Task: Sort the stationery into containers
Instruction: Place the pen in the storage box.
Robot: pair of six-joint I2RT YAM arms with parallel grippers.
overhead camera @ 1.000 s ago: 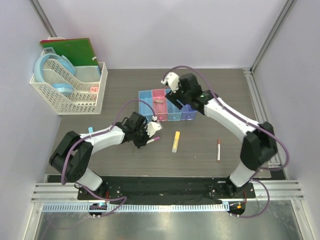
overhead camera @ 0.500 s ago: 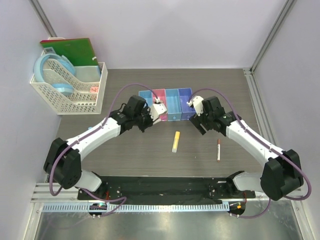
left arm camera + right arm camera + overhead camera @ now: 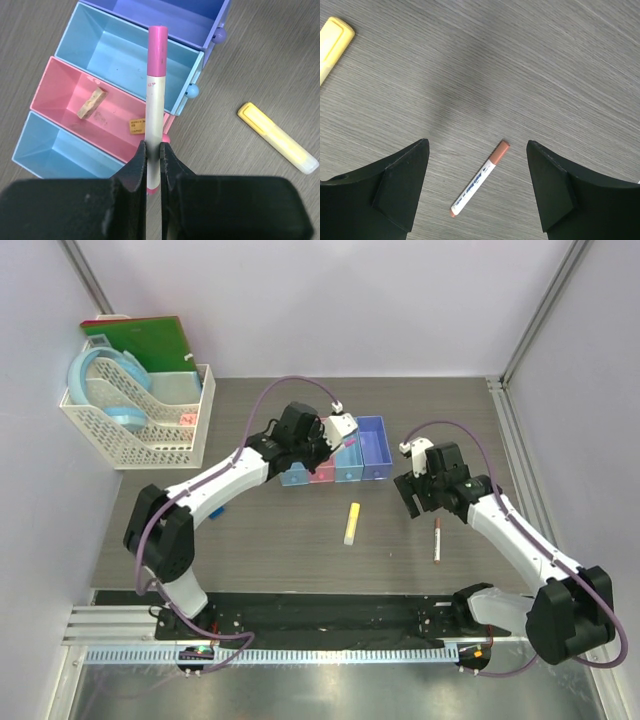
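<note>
The pen should move right in the top view with my left gripper next, over the empty light blue bin [image 3: 348, 461] [image 3: 122, 57] below it, then be lowered and released.
My left gripper [image 3: 153, 147] is shut on a white pen with a pink cap [image 3: 155, 85]. It holds the pen above the joined bins, over the pink bin [image 3: 60, 95] and the light blue bin [image 3: 115, 50]. The pink bin holds a tan eraser [image 3: 92, 102] and a smaller one [image 3: 136, 125]. The blue bin [image 3: 45, 150] and purple bin [image 3: 165, 15] flank them. A yellow marker [image 3: 352, 523] lies in front of the bins. My right gripper [image 3: 477, 144] hangs open above a white pen with a dark-red cap [image 3: 480, 178]. A small blue item [image 3: 216, 512] lies beside my left forearm.
A white lattice basket [image 3: 140, 435] stands at the back left with a green book [image 3: 140, 340] and pale blue rings [image 3: 105, 380] in it. Walls close in the table on both sides and at the back.
My left gripper has carried the pink-capped pen from the table in front of the bins to above them. My right gripper has swung away from the bins to over the dark-red-capped pen.
</note>
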